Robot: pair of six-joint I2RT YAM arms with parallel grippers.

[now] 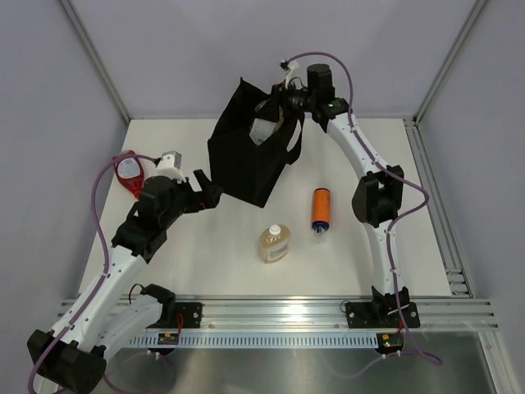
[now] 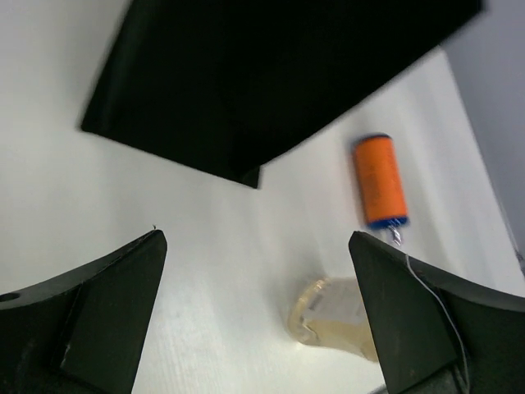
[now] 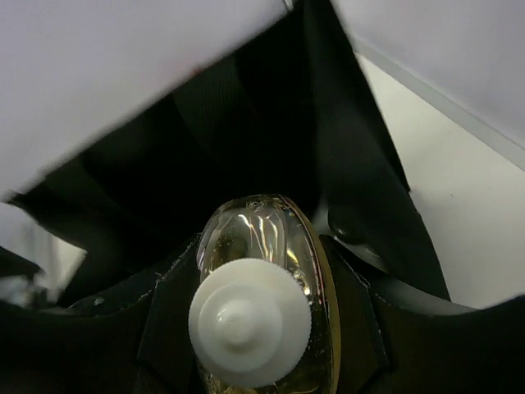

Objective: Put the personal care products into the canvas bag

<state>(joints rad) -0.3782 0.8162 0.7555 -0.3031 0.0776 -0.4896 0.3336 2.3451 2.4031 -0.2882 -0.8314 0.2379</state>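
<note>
My right gripper will next move the squat amber bottle from the open bag's rim toward the middle of the bag's opening, and then lower the bottle inside.
The black canvas bag (image 1: 246, 160) stands at the back middle of the table, mouth up. My right gripper (image 1: 277, 105) is over the bag's mouth, shut on a squat amber bottle with a white cap (image 3: 250, 320), with the dark bag interior (image 3: 246, 139) behind it. My left gripper (image 1: 210, 194) is open and empty, high beside the bag's left side. A second amber bottle (image 1: 275, 244) lies on the table and also shows in the left wrist view (image 2: 336, 320). An orange cylinder bottle (image 1: 321, 208) lies to its right (image 2: 379, 180). A red bottle (image 1: 129, 170) lies at the left.
Grey walls with metal frame posts (image 1: 98, 66) close in the table at the back and sides. A metal rail (image 1: 312, 312) runs along the near edge. The bag (image 2: 271, 74) fills the top of the left wrist view.
</note>
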